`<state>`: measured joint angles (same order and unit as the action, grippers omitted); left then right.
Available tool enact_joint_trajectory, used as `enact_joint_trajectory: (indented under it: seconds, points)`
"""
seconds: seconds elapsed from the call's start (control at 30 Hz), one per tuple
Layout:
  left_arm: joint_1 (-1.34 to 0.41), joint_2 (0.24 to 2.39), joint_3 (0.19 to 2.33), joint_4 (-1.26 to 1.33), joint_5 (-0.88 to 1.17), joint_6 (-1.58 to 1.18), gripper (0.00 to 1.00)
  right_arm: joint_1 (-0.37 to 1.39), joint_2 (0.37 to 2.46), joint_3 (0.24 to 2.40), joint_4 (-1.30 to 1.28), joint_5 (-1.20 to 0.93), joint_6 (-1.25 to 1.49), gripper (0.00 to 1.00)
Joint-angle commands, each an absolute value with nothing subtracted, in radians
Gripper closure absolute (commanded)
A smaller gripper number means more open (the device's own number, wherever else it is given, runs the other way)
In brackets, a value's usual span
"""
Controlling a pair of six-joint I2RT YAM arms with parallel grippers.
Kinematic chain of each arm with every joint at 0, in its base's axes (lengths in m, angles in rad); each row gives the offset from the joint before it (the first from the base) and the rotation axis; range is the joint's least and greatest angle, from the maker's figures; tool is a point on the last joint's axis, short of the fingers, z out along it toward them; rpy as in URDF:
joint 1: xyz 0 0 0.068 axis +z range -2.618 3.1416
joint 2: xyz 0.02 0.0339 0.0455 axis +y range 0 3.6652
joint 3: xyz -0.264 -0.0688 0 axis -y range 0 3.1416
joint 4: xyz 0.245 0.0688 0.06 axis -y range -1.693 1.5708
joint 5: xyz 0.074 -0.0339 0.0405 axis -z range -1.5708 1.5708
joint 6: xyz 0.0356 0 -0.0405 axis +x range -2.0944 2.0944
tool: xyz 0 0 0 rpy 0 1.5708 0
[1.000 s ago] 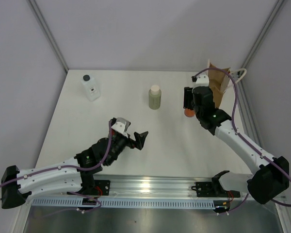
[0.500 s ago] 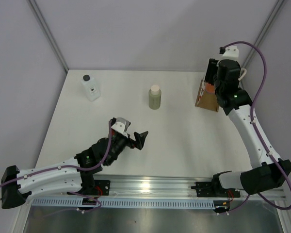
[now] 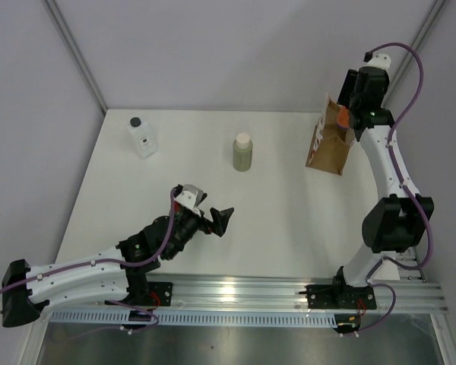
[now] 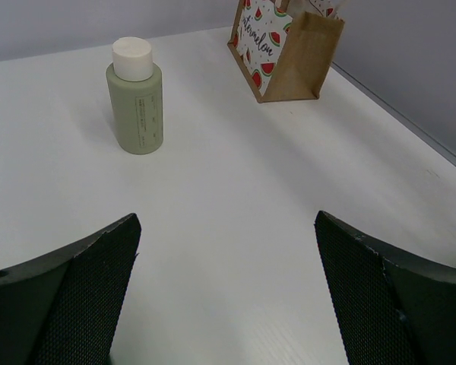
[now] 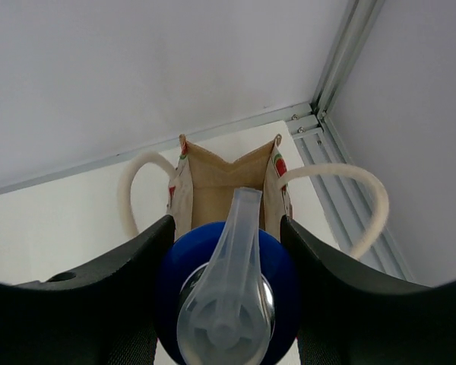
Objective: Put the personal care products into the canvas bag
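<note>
The orange-red bottle hangs above the canvas bag's opening. It comes down next with my right gripper, between the splayed cord handles into the canvas bag.
My right gripper is shut on the orange-red bottle. The bottle's blue cap and clear pump head fill the space between the fingers. It hangs just above the open mouth of the canvas bag, which stands upright at the table's far right. The olive-green bottle stands at the middle back and the clear square bottle at the back left. My left gripper is open and empty, high over the near middle of the table.
The bag's white cord handles splay out to both sides of its mouth. Walls and a metal corner post stand close behind the bag. The table's right edge runs just past it. A metal rail lines the near edge.
The right arm lifted the orange-red bottle from above the table to the left of the bag, up and back to above the bag's mouth. The left arm stayed still.
</note>
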<state>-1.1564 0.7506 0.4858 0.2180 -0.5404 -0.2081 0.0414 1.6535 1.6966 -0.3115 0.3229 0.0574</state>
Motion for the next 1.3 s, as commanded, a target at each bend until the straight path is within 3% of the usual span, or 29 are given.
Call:
enact_joint_trajectory:
  seconds: [0.0,0.5,1.17,1.27]
  points:
    - [-1.161,0.739,0.505,0.224,-0.514,-0.239,0.01,0.02,1.748,1.841,-0.172,0.265,0.072,1.0]
    - [-1.161,0.756,0.514,0.215,-0.491,-0.252,0.01,-0.029,2.085,1.974,-0.104,0.236,0.163,1.0]
    - [-1.161,0.77,0.515,0.213,-0.506,-0.239,0.01,-0.048,2.181,1.744,0.233,0.189,0.129,1.0]
    - [-1.161,0.772,0.517,0.213,-0.509,-0.239,0.01,-0.048,2.195,1.747,0.221,0.183,0.135,0.9]
